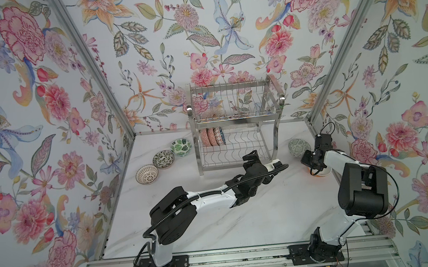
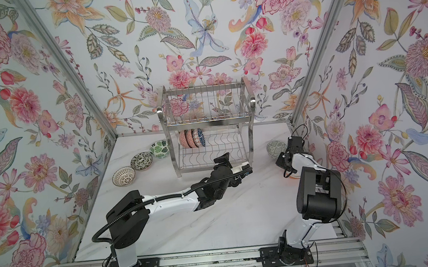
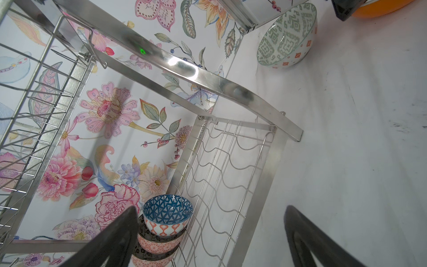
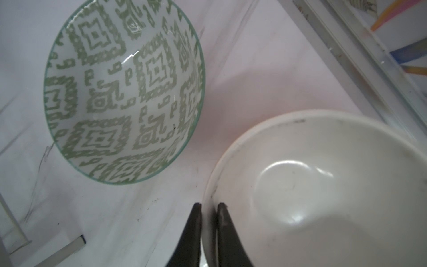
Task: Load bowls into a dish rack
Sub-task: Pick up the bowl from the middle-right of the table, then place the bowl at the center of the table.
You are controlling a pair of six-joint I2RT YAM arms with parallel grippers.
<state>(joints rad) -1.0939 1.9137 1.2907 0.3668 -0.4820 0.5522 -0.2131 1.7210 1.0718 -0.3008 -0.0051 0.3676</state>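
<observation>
The white bowl is by the wall, away from the dish rack [image 1: 234, 127], so my right gripper needs to carry it across to the table before the rack's lower shelf and release the bowl's rim.
The dish rack [image 1: 234, 127] stands at the back of the table. Three bowls stand on edge at the left of its lower tier [image 1: 212, 137], the blue-triangle bowl [image 3: 167, 212] foremost. My left gripper [image 3: 210, 207] hangs open and empty in front of the rack's lower tier. My right gripper [image 4: 209, 205] is shut on the rim of the white bowl with the orange outside [image 4: 323, 185], one finger inside and one outside. In both top views the arm hides most of that bowl [image 1: 319, 174]. A green-patterned bowl [image 4: 124, 92] lies beside it.
Left of the rack, three bowls sit in a row on the table: a green-leaf one [image 1: 181, 147], a black-and-white one [image 1: 163, 159] and a white lattice one [image 1: 147, 173]. The right wall's metal frame rail [image 4: 360, 57] runs close behind the white bowl.
</observation>
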